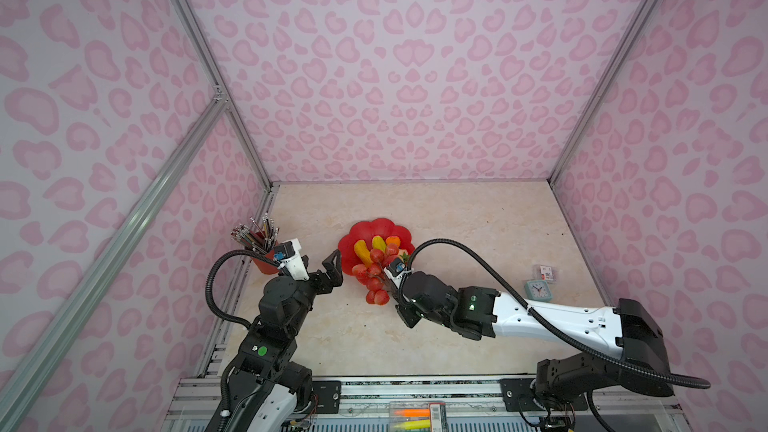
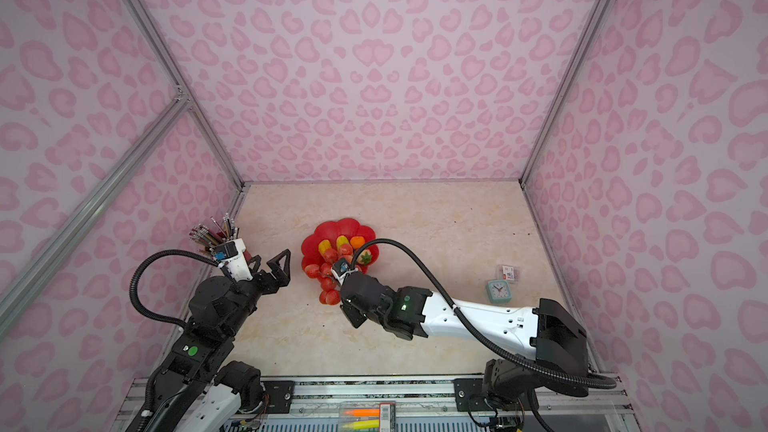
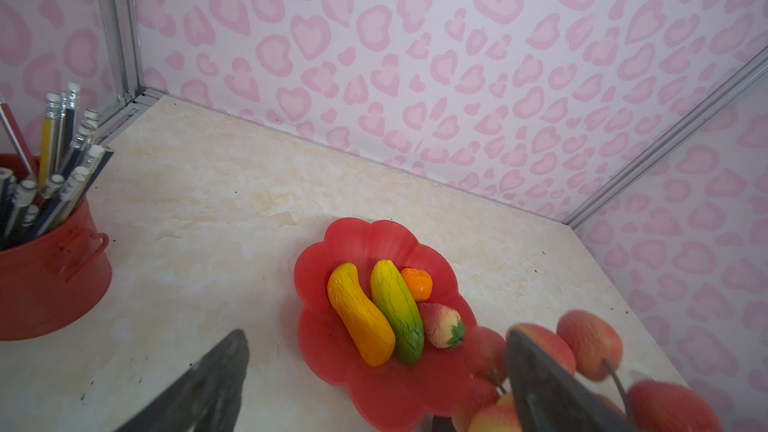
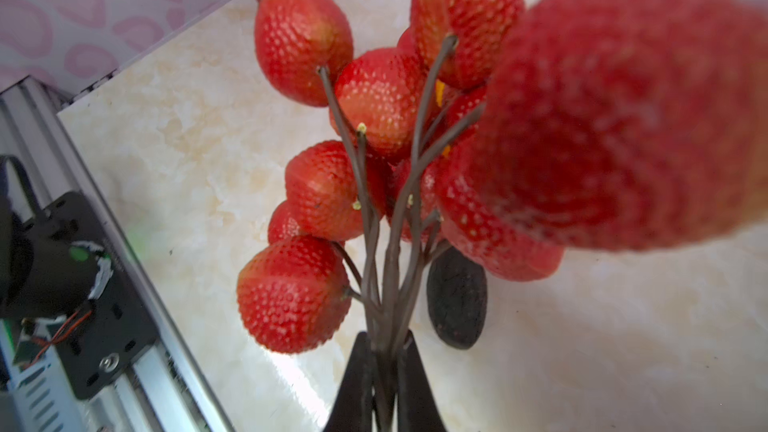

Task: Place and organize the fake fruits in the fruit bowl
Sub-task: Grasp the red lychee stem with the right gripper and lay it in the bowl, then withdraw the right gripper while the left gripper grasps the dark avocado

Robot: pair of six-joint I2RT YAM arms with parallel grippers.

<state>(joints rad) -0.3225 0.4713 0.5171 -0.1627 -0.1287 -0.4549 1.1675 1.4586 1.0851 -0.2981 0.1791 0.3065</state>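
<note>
My right gripper needs to move the grey stems outward over the yellow-orange oblong fruit (image 1: 363,253) and let go of them there, because the bowl is outward of that gripper.
The red scalloped fruit bowl (image 1: 365,231) (image 2: 330,229) (image 3: 332,351) holds a yellow-orange oblong fruit (image 3: 359,313), a yellow-green oblong fruit (image 3: 397,309), a small orange (image 3: 417,283) and a strawberry (image 3: 440,324). My right gripper (image 4: 386,351) is shut on the grey stems of the red berry bunch (image 1: 374,280) (image 4: 374,97), which reaches from the bowl's near rim out over the table. A dark avocado (image 4: 456,297) lies on the table beside the stems; the right arm hides it in both top views. My left gripper (image 1: 336,270) (image 3: 376,336) stands open and empty just left of the bowl.
A red cup of pencils (image 1: 266,261) (image 3: 50,276) stands by the left wall, close behind the left wrist. A small teal clock (image 1: 539,289) and a small box (image 1: 545,274) sit at the right wall. A case of markers (image 1: 415,417) lies on the front rail.
</note>
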